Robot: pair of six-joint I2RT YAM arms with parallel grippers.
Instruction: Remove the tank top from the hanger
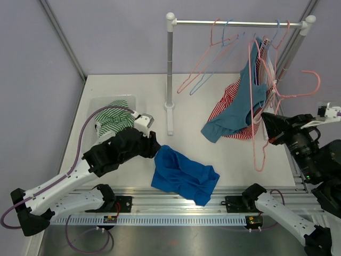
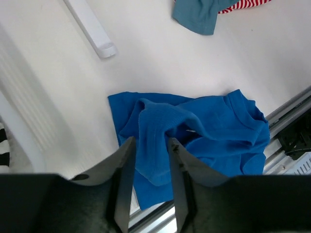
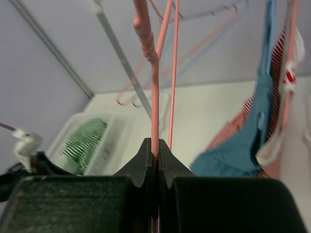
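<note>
The right gripper moves outward and to its left in the top view to the bar's open part next, hooks the bare hanger there and releases.
The blue tank top (image 1: pixel 184 176) lies crumpled on the white table near the front rail, off any hanger. My left gripper (image 1: pixel 156 150) is raised well above its upper left part. In the left wrist view (image 2: pixel 149 145) the jaws stand narrowly apart with the blue tank top (image 2: pixel 218 126) lying below them. My right gripper (image 1: pixel 268 133) is shut on the wire of a bare pink hanger (image 1: pixel 254 154), held off the rail at the right. The right wrist view shows the fingers closed on the pink hanger (image 3: pixel 154 97).
A clothes rack (image 1: pixel 169 69) stands mid-table with several bare pink and blue hangers (image 1: pixel 213 58). A teal garment (image 1: pixel 242 104) and a red-striped one (image 1: pixel 226 101) hang at its right end. A basket (image 1: pixel 96 101) holding green-striped cloth sits at back left.
</note>
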